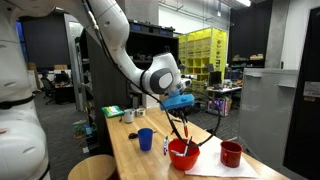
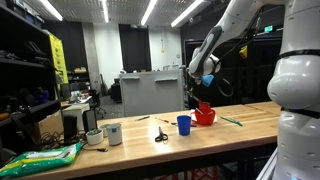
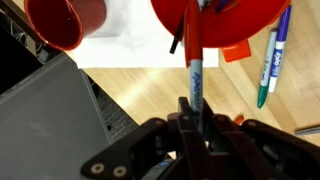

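Note:
My gripper lifts off the bowl point(image 2: 204, 116) next, carries the marker outward, lowers and releases it, since bare wood point(image 2: 141, 131) beside the scissors lies outward of my gripper.
My gripper point(image 3: 194, 106) is shut on a red-and-white marker point(image 3: 196, 72), which stands between the fingers and points away from the wrist. The marker's far end hangs just above a red bowl point(image 3: 235, 18) that holds other pens. In both exterior views the gripper point(image 1: 180, 106) point(image 2: 205, 80) hangs above the red bowl point(image 1: 183, 155) point(image 2: 204, 116) on the wooden table point(image 1: 135, 160), with the marker point(image 1: 183, 128) slanting down towards it. A red cup point(image 3: 68, 22) point(image 1: 231, 153) stands beside the bowl on white paper point(image 3: 130, 50).
A green marker point(image 3: 266, 68) and a small orange piece point(image 3: 236, 52) lie by the bowl. A blue cup point(image 1: 146, 138) point(image 2: 184, 124), scissors point(image 2: 160, 134), a white mug point(image 2: 113, 133) and a green bag point(image 2: 40, 158) sit further along the table. A dark grey surface point(image 3: 50, 115) borders the table edge.

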